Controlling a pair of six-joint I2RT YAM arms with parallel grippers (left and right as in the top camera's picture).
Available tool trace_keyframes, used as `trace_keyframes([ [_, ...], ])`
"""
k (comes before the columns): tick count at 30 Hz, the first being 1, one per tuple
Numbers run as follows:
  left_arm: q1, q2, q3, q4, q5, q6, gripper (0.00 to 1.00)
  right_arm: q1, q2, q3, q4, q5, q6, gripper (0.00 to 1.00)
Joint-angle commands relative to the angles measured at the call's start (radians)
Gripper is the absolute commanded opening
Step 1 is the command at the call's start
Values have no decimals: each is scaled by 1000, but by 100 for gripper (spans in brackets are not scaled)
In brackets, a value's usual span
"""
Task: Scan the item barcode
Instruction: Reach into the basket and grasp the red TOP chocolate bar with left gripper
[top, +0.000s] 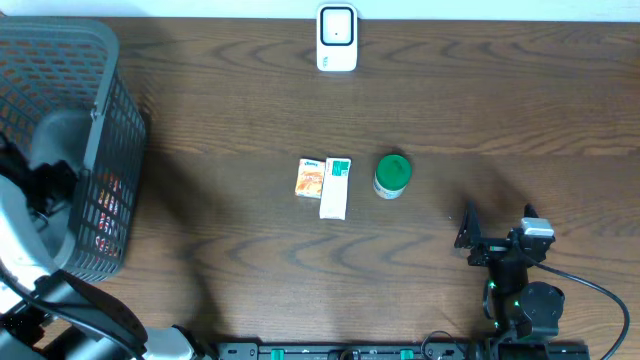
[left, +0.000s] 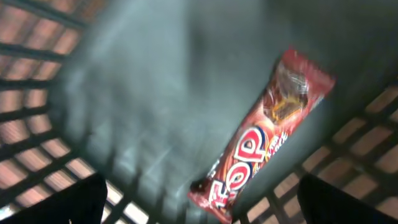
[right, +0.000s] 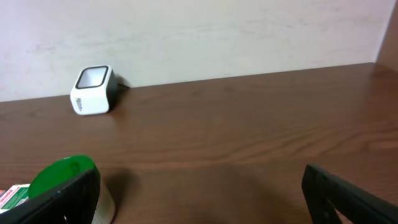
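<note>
The robot's left gripper will next move down toward the bottom of the basket and turn so that its open fingers are on both sides of the wrapper's middle (left: 262, 132), because the wrapper lies at a slant to them.
A red snack bar wrapper (left: 261, 140) with white lettering lies slanted on the floor of the grey mesh basket (top: 100, 60). My left gripper (left: 202, 210) hangs open above the wrapper's lower end inside the basket, and nothing is between its fingers. The white barcode scanner (top: 337, 38) stands at the table's far edge and shows as the scanner (right: 93, 90) in the right wrist view. Low at the near right of the table, my right gripper (top: 497, 228) stands open and empty, facing the scanner.
An orange box (top: 310, 177), a white and green box (top: 335, 188) and a green-lidded jar (top: 392, 175) sit mid-table. The jar (right: 65, 177) is some way off to the left of my right gripper and farther back. The basket's mesh walls (left: 37, 118) surround my left gripper.
</note>
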Motion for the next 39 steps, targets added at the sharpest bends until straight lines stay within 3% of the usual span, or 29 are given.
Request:
trace_keyframes([
  [1,-3,-2,-98,52,48,95,98,8,-5,-1,-4,2,-13,99],
  [14,-3,-1,-291,215,89,95,98,8,-5,-1,-4,2,-13,99],
  [21,-11,37,-299,233,168,148,98,8,-5,-1,-4,2,-13,99],
  [39,-32,195,-299,317,114,210,100,8,-5,-1,-4,2,-13,99],
])
